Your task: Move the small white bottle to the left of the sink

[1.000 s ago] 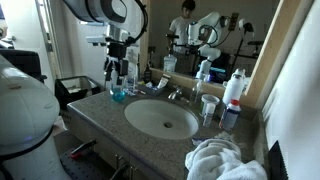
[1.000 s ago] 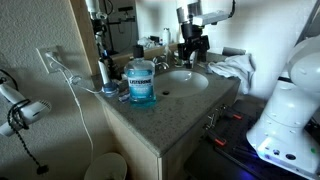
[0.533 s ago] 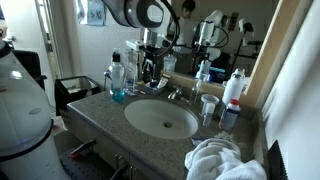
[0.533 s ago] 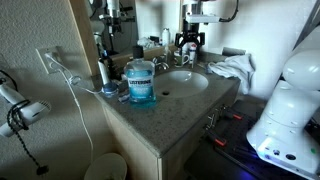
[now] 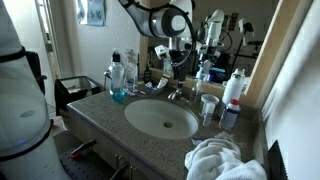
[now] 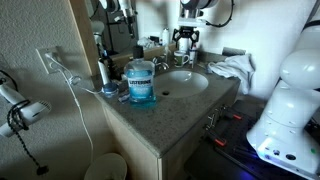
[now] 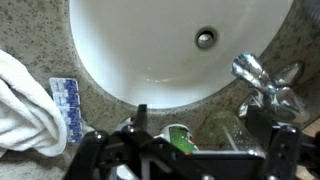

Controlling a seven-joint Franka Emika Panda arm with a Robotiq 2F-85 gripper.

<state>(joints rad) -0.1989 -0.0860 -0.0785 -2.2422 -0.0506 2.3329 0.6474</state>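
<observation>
My gripper moves away from the faucet toward the towel side next, then goes down over the bottle's top (image 7: 180,136).
A white bottle (image 5: 235,88) with a pale cap stands right of the sink (image 5: 160,118), against the mirror. My gripper (image 5: 172,55) hangs open and empty above the faucet (image 5: 176,92), well left of the bottle. It also shows in an exterior view (image 6: 183,38). In the wrist view my gripper (image 7: 200,128) has its jaws wide apart above the counter. A white mug with a green label (image 7: 182,137) and a clear cup (image 7: 225,130) lie below them, partly hidden. That mug is not the white bottle.
A blue mouthwash bottle (image 5: 118,80) (image 6: 141,82) and a clear bottle (image 5: 130,72) stand left of the sink. A white mug with a green label (image 5: 208,105) and a red-topped bottle (image 5: 228,116) stand on the right. A white towel (image 5: 220,160) (image 7: 25,100) and a blue packet (image 7: 68,105) lie nearby.
My arm has swung from above the bottles left of the sink across to the right, over the faucet. The gripper stays open and empty.
</observation>
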